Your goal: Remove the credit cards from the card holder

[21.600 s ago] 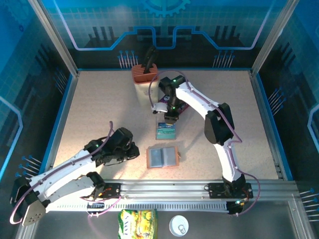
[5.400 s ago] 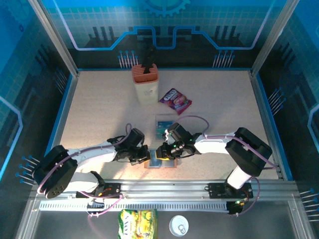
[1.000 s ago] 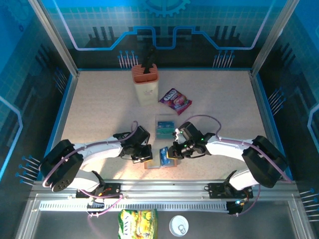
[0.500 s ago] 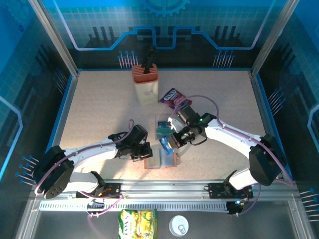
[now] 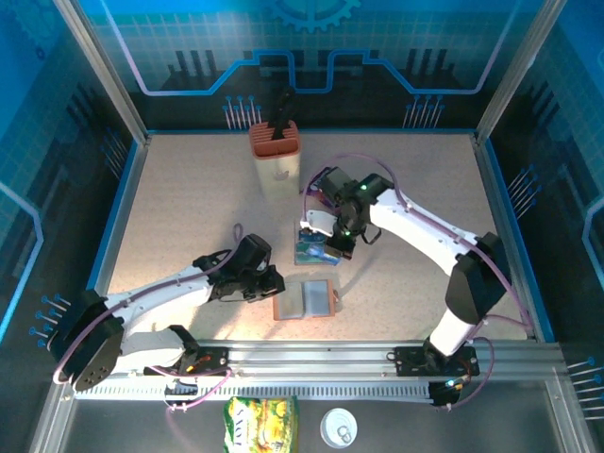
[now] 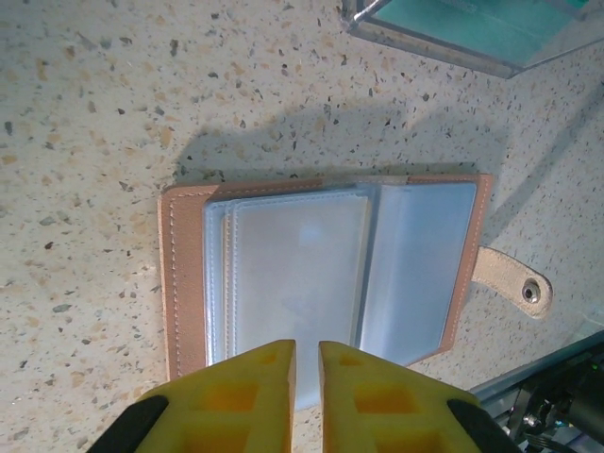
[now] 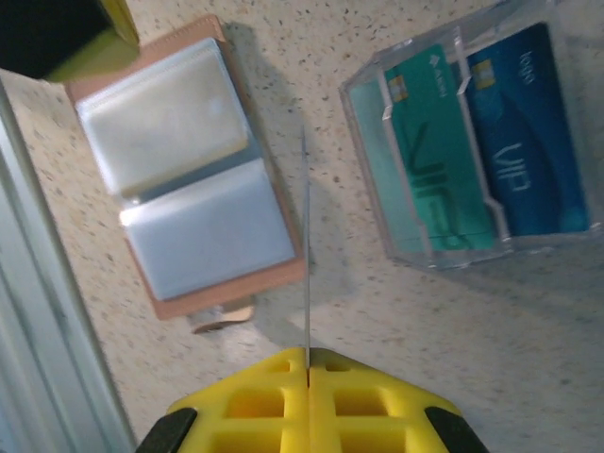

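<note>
The credit card (image 7: 306, 236) still hangs short of the clear box, so my right gripper should next move outward over the blue card's slot (image 7: 524, 132) and lower to release it.
The salmon-brown card holder (image 5: 307, 299) lies open and flat on the table, its grey-blue sleeves (image 6: 297, 269) up and its snap tab (image 6: 514, 283) to one side. My left gripper (image 6: 307, 354) hovers at the holder's near edge, its jaws parted by a narrow gap with nothing between them. My right gripper (image 7: 308, 357) is shut on a thin credit card (image 7: 306, 236) seen edge-on, raised over the table between the holder (image 7: 184, 217) and the clear box (image 7: 415, 250). In that box stand a teal card (image 7: 434, 160) and a blue card (image 7: 524, 142).
A cream tub with an orange top and a black tool (image 5: 276, 156) stands at the back. The clear box (image 5: 314, 243) sits mid-table under my right gripper (image 5: 332, 247). A metal rail (image 5: 311, 359) runs along the near edge. A green packet (image 5: 260, 420) and a white lid (image 5: 338, 427) lie beyond it.
My right gripper has lifted a card away from the holder and carried it back toward the clear box. My left gripper's jaws have parted slightly and drawn off the holder.
</note>
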Motion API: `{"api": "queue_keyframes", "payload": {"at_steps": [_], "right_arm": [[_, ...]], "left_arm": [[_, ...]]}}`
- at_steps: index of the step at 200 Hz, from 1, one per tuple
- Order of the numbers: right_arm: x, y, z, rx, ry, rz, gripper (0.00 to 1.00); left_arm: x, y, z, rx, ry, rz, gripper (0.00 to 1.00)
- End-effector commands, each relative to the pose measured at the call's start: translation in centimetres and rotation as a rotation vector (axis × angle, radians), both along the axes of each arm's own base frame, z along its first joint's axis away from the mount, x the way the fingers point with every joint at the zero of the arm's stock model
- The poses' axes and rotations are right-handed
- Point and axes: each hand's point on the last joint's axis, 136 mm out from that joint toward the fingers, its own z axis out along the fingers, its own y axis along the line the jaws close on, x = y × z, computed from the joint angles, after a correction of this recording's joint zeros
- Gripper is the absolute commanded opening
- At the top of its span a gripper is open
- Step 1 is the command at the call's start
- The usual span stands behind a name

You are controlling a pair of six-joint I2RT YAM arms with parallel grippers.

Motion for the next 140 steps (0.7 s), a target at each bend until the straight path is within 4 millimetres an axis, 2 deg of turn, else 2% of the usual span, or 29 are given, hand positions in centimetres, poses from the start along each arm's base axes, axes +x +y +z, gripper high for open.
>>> {"api": "queue_keyframes", "payload": {"at_steps": [1,26,73,140], "right_arm": [[1.6,-1.3,0.5,-0.089,-0.031,0.127,0.0],[4.3,-0.2,1.0,-0.058,-0.036,0.149,0.0],[8.1,0.7,-0.3,-0.064,-0.001,0.161,0.0],[9.5,1.0,-4.3,-0.089,0.033,0.191,0.0]], "left_arm": [[-0.8,1.2,-0.7,0.029,0.024,0.027,0.15],[-0.9,1.4,-0.8,0.027,0.026,0.034,0.18],[-0.7,1.7,-0.3,0.021,0.006,0.053,0.19],[-0.7,1.9,-0.3,0.023,0.006,0.063,0.2]]}}
